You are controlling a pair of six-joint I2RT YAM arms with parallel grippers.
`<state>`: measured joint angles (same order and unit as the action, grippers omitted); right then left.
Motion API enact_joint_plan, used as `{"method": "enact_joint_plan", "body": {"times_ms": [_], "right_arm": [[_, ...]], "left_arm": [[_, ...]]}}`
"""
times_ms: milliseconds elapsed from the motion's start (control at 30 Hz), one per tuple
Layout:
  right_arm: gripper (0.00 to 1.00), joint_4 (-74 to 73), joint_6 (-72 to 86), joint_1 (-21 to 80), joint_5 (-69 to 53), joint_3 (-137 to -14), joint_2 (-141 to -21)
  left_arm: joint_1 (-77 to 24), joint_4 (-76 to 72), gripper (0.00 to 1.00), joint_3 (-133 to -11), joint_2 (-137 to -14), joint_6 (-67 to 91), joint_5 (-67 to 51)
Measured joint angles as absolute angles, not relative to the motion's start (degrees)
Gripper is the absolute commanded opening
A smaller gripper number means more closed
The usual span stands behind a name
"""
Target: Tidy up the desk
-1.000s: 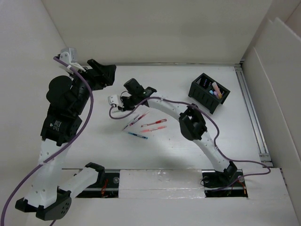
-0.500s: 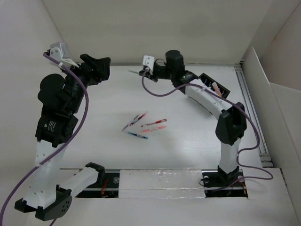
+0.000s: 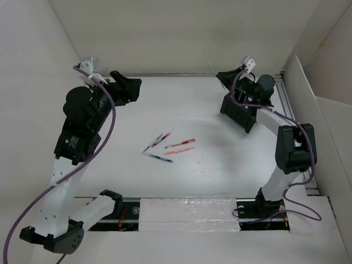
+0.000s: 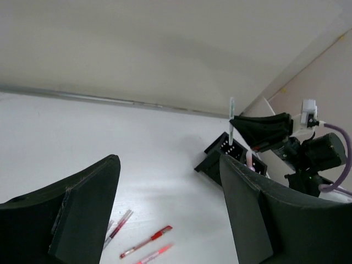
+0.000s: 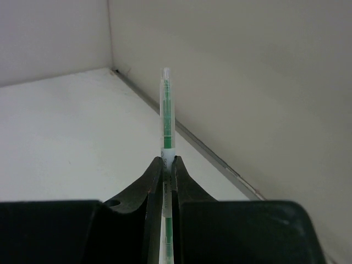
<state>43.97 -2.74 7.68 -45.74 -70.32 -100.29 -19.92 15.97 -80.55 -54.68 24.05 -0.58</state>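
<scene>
My right gripper shifts to the right in the top view next and lowers the green pen there, as it hangs short of the black organizer's far end [image 3: 238, 95].
On the white desk [image 3: 209, 176], several pens [image 3: 168, 147] lie loose in the middle: red ones [image 4: 146, 242], a blue one [image 3: 160, 158] and clear ones. My right gripper [image 3: 220, 76] hangs at the back right, above the black slotted organizer [image 3: 237, 113], shut on a clear green pen [image 5: 166, 110] that sticks out past its fingertips. In the left wrist view that pen [image 4: 231, 116] stands upright over the organizer [image 4: 217, 159]. My left gripper [image 3: 133, 88] is raised at the back left, open and holding nothing, its fingers [image 4: 82, 214] wide apart.
White panel walls [image 3: 165, 33] close the desk at the back and sides. A metal rail [image 3: 294, 126] runs along the right edge. The organizer holds a pink item [image 4: 248, 160] in one slot. Both arm bases [image 3: 258, 209] sit at the near edge.
My right arm has swung from the loose pens in the middle to the back right, carrying the green pen to above the organizer. The left arm shifted slightly, still open.
</scene>
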Motion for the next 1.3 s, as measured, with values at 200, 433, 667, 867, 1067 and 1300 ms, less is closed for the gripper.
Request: {"method": "enact_joint_plan", "body": {"times_ms": [200,433,667,867,1067,1300], "right_arm": [[0.00,64.60,15.27,0.47,-46.50,-63.09,-104.05],[0.00,70.91,21.04,-4.03,-47.07,-60.93,-105.30],[0.00,72.55,21.21,-8.19,-47.44,-58.48,-105.47],[0.00,72.86,20.49,-10.02,-47.46,-58.35,-107.39],[0.06,72.40,18.59,-9.78,-47.94,-59.61,-109.93],[0.31,71.79,16.78,-9.67,-47.99,-59.61,-110.37]], "left_arm": [[-19.92,15.99,0.70,-78.41,-55.88,24.05,-3.92],[-19.92,15.29,0.70,-77.47,-58.46,24.05,-6.70],[-19.92,14.31,0.71,-75.18,-59.83,24.05,-8.08],[-19.92,13.26,0.71,-74.59,-61.06,24.08,-9.17],[-19.92,12.75,0.71,-74.56,-61.21,24.14,-9.50],[-19.92,12.27,0.71,-73.71,-61.19,24.32,-9.45]]}}
